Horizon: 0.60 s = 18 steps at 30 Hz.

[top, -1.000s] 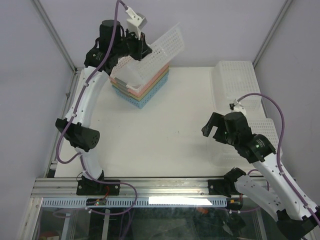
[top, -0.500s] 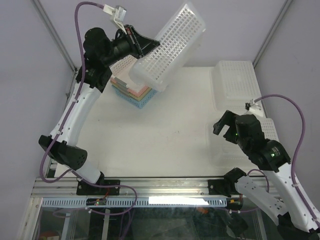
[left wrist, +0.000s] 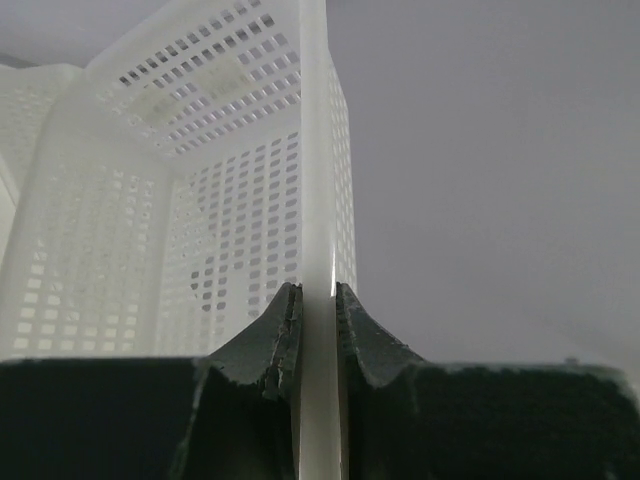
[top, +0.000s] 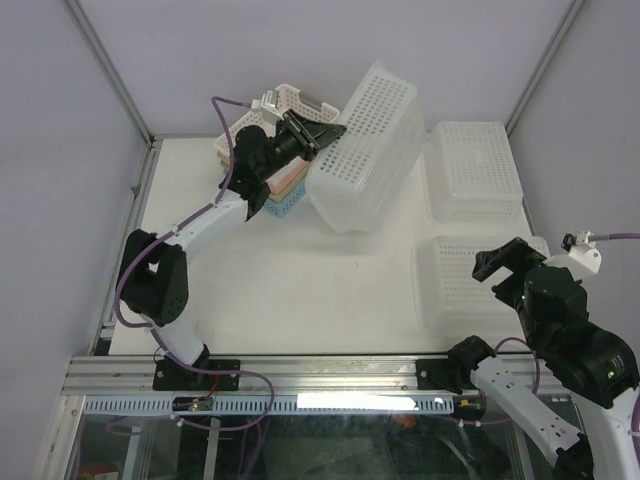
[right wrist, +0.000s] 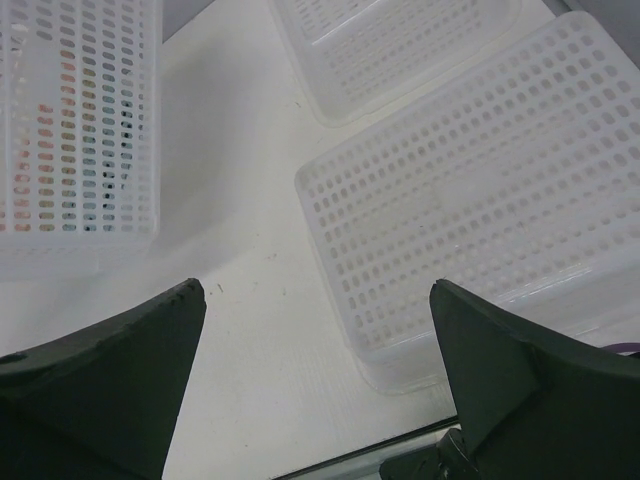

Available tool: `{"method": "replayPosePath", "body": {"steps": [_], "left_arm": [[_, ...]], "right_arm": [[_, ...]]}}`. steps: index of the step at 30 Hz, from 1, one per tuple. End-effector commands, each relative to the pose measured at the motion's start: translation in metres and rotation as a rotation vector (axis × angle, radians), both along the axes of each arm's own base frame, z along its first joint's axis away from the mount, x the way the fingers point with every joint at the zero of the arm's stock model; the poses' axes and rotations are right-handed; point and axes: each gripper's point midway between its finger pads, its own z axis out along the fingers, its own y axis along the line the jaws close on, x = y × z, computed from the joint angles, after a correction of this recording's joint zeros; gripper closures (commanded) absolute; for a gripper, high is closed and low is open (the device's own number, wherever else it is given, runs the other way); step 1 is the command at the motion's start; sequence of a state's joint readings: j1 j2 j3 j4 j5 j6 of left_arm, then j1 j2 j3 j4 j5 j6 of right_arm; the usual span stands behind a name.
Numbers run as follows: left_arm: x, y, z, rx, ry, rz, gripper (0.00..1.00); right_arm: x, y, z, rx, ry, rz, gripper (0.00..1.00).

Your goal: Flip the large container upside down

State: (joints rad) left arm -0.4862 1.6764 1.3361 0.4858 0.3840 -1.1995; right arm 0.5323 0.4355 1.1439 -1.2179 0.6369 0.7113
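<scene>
My left gripper holds the container's rim while the container still hangs tilted above the table, so I should next move down and bring its lower end onto the bare table before letting go.
The large white perforated container [top: 368, 150] is tilted on its side at the back middle of the table, lower end near the table. My left gripper [top: 325, 133] is shut on its rim; in the left wrist view the rim wall [left wrist: 316, 200] runs up between the fingers [left wrist: 282, 330], with the container's inside to the left. My right gripper [top: 512, 262] is open and empty at the near right, above an upturned white basket [top: 465, 285]. In the right wrist view the large container [right wrist: 75, 130] shows at the upper left.
A stack of pink, yellow and blue baskets [top: 280, 190] stands at the back left behind my left arm. A second upturned white basket [top: 473, 170] lies at the back right; both white baskets show in the right wrist view [right wrist: 480, 190]. Bare table [top: 300, 290] lies in the middle.
My left arm has swung the large container down and to the right, from high above the stack to near the table. My right arm has drawn back toward the near right.
</scene>
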Motion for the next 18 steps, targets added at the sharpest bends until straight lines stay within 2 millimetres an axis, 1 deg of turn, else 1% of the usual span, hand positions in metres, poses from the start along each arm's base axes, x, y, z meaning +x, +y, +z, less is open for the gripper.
{"method": "replayPosePath", "body": {"steps": [1,6,10,15,18], "left_arm": [[0.008,0.006,0.042,-0.289,-0.053,0.028,1.00],[0.033,-0.004,-0.013,-0.367,0.108,0.019,1.00],[0.041,-0.011,-0.046,-0.406,0.186,0.008,1.00],[0.052,-0.009,-0.082,-0.336,0.251,0.086,1.00],[0.055,-0.010,-0.100,-0.262,0.239,0.119,1.00]], "right_arm": [[-0.004,-0.012,0.001,-0.001,0.003,-0.071,0.01],[-0.003,-0.010,-0.001,-0.002,0.014,-0.066,0.01],[0.000,-0.007,-0.002,0.000,0.014,-0.057,0.01],[0.001,-0.004,-0.006,0.002,0.027,-0.046,0.01],[0.002,-0.002,-0.008,0.009,0.029,-0.040,0.01]]}}
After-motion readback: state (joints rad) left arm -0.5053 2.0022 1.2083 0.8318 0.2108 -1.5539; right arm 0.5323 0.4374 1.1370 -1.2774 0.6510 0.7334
